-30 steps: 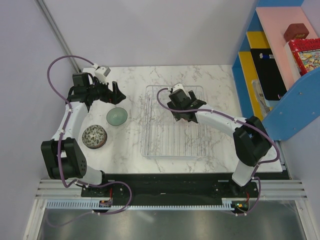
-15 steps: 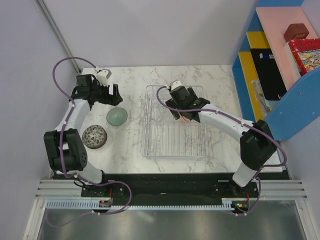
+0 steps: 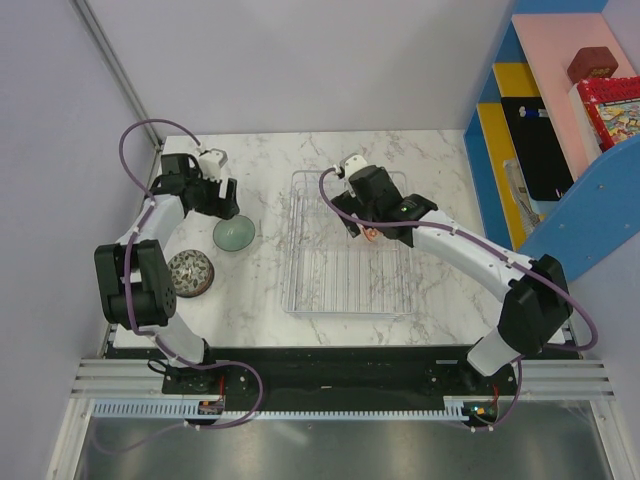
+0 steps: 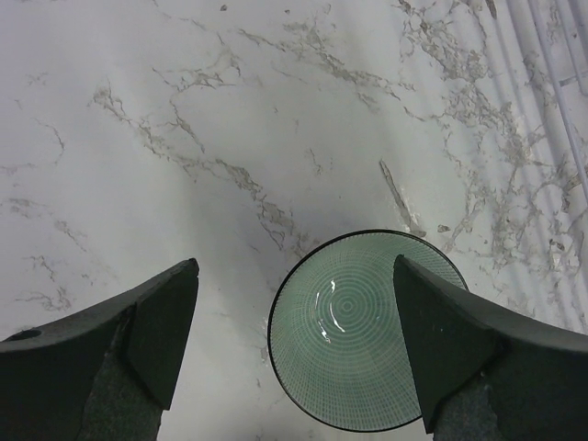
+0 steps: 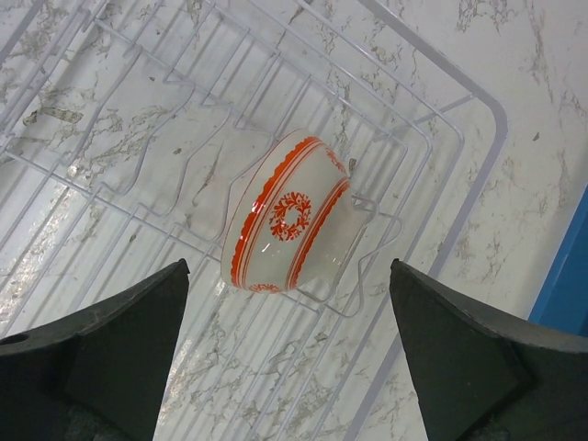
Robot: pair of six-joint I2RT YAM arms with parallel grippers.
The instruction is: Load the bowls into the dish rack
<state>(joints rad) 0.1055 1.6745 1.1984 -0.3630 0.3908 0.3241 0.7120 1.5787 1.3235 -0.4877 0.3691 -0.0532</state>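
Observation:
My left gripper needs to go down onto the green bowl's rim side away from the dish rack (image 4: 272, 320), because that side of the rim is below it, between its open fingers.
A pale green bowl (image 4: 354, 335) sits upright on the marble, and my left gripper (image 4: 294, 344) hovers just behind it, open. Its right finger (image 4: 450, 344) overlaps the bowl's right rim; the left finger is over bare marble. From above, the left gripper (image 3: 226, 208) is just behind the green bowl (image 3: 234, 236). An orange-red-and-white bowl (image 5: 287, 220) rests on its side among the tines at a far corner of the dish rack (image 5: 480, 175). My right gripper (image 5: 289, 354) hangs open above it, holding nothing. A speckled grey-brown bowl (image 3: 188, 273) stands on the table's left side.
The silver wire dish rack (image 3: 345, 270) fills the table's middle, and its edge shows in the left wrist view (image 4: 556, 64). A blue and pink shelf unit (image 3: 545, 120) with boxes stands on the table's right side. Grey walls close the back and left.
My right gripper opened, let go of the orange-red bowl in the rack and drew back from it. My left gripper came down toward the green bowl.

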